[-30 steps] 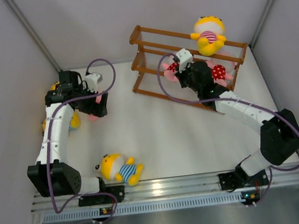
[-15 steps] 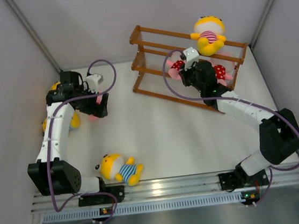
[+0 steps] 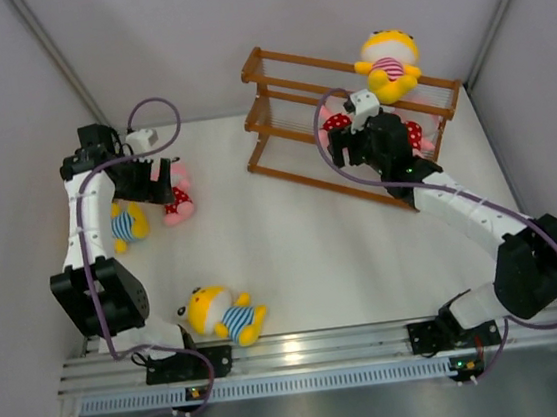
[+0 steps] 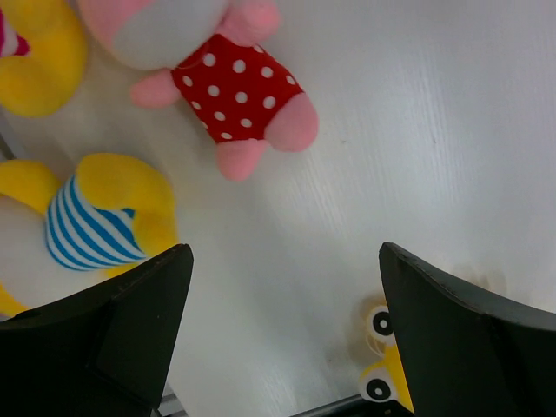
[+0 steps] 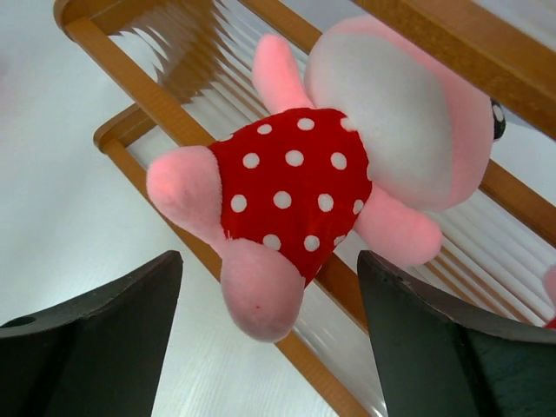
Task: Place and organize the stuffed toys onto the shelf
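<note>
My left gripper is open above the bare table and short of the pink dotted toy's head (image 3: 180, 169) (image 4: 158, 33), so it needs to move outward and down until its fingers are on both sides of that head.
The shelf (image 3: 282, 62) stands at the back right. A yellow toy in a pink-striped shirt (image 3: 388, 63) sits on its top tier. A pink toy in a red dotted outfit (image 5: 295, 182) lies on a lower tier of the shelf (image 5: 165, 113), both legs over the front rail. My right gripper (image 5: 269, 339) is open just above it, fingers clear of it. A second pink toy (image 3: 413, 135) lies further right. My left gripper (image 4: 287, 330) is open over bare table, near a pink dotted toy (image 4: 234, 91) and a yellow blue-striped toy (image 4: 95, 217).
Another yellow blue-striped toy (image 3: 222, 315) lies near the front edge, and its face (image 4: 382, 365) shows in the left wrist view. A further yellow toy (image 4: 39, 61) lies at the far left. Grey walls close in both sides and the back.
My right gripper has opened and let the pink toy rest on the shelf. My left arm has swung back and to the left, uncovering the pink and yellow toys beside it.
</note>
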Tool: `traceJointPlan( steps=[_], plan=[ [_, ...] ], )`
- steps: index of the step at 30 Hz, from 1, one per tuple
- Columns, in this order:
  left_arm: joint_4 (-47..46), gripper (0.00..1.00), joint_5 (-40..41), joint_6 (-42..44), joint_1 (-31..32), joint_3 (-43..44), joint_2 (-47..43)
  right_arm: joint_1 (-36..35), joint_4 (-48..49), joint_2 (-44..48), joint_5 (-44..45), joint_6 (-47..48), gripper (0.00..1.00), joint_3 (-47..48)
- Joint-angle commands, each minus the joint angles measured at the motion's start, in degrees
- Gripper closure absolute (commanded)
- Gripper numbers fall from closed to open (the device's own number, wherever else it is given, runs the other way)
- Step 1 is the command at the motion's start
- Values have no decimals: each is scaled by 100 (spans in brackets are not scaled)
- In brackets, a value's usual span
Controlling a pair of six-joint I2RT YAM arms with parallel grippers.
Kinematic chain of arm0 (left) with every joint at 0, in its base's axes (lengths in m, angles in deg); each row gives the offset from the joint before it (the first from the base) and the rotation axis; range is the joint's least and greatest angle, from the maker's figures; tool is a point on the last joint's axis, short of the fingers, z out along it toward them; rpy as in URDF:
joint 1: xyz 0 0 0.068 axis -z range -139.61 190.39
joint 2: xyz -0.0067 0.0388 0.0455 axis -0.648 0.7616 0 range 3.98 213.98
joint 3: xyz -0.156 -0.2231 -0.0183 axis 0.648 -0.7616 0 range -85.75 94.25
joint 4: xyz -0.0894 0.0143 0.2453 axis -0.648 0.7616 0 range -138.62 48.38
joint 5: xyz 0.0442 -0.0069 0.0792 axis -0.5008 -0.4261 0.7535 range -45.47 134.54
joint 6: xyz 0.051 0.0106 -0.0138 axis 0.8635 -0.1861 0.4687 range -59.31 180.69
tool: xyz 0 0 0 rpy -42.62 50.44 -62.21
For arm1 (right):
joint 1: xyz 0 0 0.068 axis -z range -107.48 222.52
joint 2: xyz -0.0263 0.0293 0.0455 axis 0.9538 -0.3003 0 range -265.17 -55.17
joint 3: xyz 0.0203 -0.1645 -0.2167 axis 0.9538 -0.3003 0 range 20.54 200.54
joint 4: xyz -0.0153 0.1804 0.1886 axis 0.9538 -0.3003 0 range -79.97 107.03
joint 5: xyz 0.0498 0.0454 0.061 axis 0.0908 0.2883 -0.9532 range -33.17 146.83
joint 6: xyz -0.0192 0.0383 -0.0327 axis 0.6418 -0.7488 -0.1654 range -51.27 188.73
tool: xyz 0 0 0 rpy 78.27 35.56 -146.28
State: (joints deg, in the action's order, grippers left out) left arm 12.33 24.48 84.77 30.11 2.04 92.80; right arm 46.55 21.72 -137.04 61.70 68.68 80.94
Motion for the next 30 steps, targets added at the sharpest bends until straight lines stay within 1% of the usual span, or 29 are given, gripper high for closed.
traceJointPlan(
  steps=[1, 3, 4, 8, 9, 11, 12, 16, 19, 21, 23, 24, 25, 27, 28, 30],
  plan=[
    [-188, 6, 255, 54, -123, 528, 539, 49, -319, 513, -161, -65, 18, 296],
    [-416, 6, 501, 36, -123, 765, 952, 23, -451, 557, -196, -47, 14, 437],
    [-495, 6, 589, 36, -114, 853, 1084, 14, -738, 601, -275, 153, 13, 481],
    [-830, 5, 1038, -87, -62, 1582, 1910, -4, -1092, 672, -451, 356, 12, 709],
    [-891, 5, 1073, -122, -44, 1966, 2259, -30, -1154, 681, -625, 392, 12, 736],
    [-970, 5, 1179, -218, -18, 2338, 2587, -39, -1285, 742, -741, 462, 12, 789],
    [-1032, 5, 1266, -228, -9, 2740, 2945, -56, -1330, 760, -776, 480, 12, 806],
    [-1059, 4, 1215, -132, -18, 3533, 3729, -109, -1471, 918, -1057, 498, 12, 868],
    [-1059, 4, 995, -17, -9, 3614, 4090, -162, -1594, 1014, -1145, 506, 12, 912],
    [-1059, 5, 811, 36, 9, 3413, 4109, -215, -1646, 1058, -1163, 524, 12, 930],
    [-1050, 7, 398, 45, 44, 3114, 4109, -276, -1655, 1120, -1163, 524, 13, 956],
    [-1059, 10, 258, 19, 35, 3026, 4100, -294, -1673, 1164, -1163, 515, 13, 965],
    [-1050, 18, 56, -25, 44, 2929, 4074, -311, -1682, 1190, -1154, 507, 13, 982],
    [-1059, 28, -147, -52, 44, 2622, 3968, -382, -1717, 1217, -1145, 480, 14, 1017],
    [-1059, 41, -313, -35, 53, 2516, 3942, -408, -1734, 1252, -1145, 480, 14, 1044],
    [-1050, 59, -446, -52, 44, 2209, 3793, -496, -1796, 1287, -1137, 480, 16, 1079]
  ],
)
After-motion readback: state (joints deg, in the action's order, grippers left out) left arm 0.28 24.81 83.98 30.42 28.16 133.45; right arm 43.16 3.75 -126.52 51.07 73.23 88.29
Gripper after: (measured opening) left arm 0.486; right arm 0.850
